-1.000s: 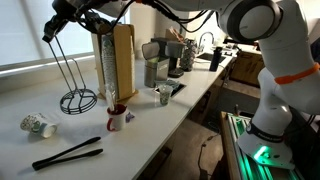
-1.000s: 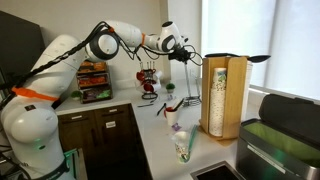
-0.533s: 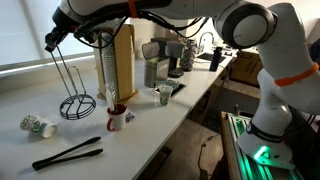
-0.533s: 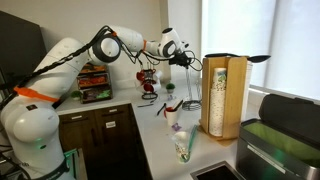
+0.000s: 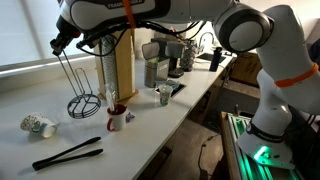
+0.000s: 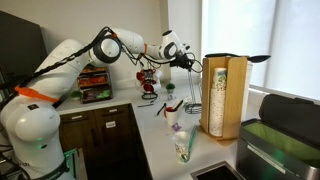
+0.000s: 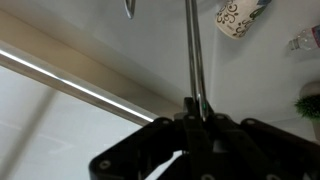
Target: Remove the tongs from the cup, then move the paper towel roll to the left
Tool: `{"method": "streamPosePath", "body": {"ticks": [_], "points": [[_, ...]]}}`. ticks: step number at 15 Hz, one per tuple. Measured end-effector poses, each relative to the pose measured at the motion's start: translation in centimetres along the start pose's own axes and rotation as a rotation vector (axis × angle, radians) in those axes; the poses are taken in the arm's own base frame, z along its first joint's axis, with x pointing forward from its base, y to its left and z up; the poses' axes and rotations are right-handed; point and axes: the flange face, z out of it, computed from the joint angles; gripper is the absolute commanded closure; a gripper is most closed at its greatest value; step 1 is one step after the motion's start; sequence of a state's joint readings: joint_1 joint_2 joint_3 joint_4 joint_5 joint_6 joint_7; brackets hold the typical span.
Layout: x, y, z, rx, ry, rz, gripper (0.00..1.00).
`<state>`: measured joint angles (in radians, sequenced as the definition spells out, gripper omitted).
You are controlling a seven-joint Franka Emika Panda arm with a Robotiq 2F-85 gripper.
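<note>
My gripper lowers the stand slightly onto the counter and releases the rod (image 7: pixel 191 45) next, since the ring base hangs low over the counter.
My gripper (image 5: pixel 62 42) is shut on the top of the paper towel roll's black wire stand (image 5: pixel 80 98). The ring base is low over the counter, by the window. In the wrist view the gripper (image 7: pixel 195 112) clamps the stand's upright rod (image 7: pixel 191 45). The gripper also shows in an exterior view (image 6: pixel 186 58). The black tongs (image 5: pixel 67 153) lie flat on the counter near its front edge, outside the cup. The white cup with a red inside (image 5: pixel 117 117) stands right of the stand's base.
A patterned white cup (image 5: pixel 38 125) lies on its side left of the stand; it also shows in the wrist view (image 7: pixel 240 15). A tan wooden upright box (image 5: pixel 123 60) stands just right of the stand. A grey metal bin (image 5: pixel 165 95) and appliances sit farther along.
The gripper and the wire stand came down a little, then shifted right towards the wooden box. The tongs, the cup and the patterned cup have not moved.
</note>
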<state>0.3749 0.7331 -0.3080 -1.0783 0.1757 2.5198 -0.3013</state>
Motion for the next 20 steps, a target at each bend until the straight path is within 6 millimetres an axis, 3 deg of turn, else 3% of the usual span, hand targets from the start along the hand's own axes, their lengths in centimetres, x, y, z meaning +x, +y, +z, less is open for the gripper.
{"method": "streamPosePath", "body": {"ticks": [4,5,6,15,20], "points": [[-0.4,-0.5,0.8,-0.050,-0.026,0.020,0.98],[-0.5,-0.5,1.0,-0.061,-0.032,0.027,0.78],[-0.7,-0.4,1.2,-0.069,-0.039,0.033,0.66],[-0.1,0.7,0.4,-0.116,-0.025,0.043,0.01],[1.5,0.9,-1.8,-0.132,-0.001,0.039,0.00]]}}
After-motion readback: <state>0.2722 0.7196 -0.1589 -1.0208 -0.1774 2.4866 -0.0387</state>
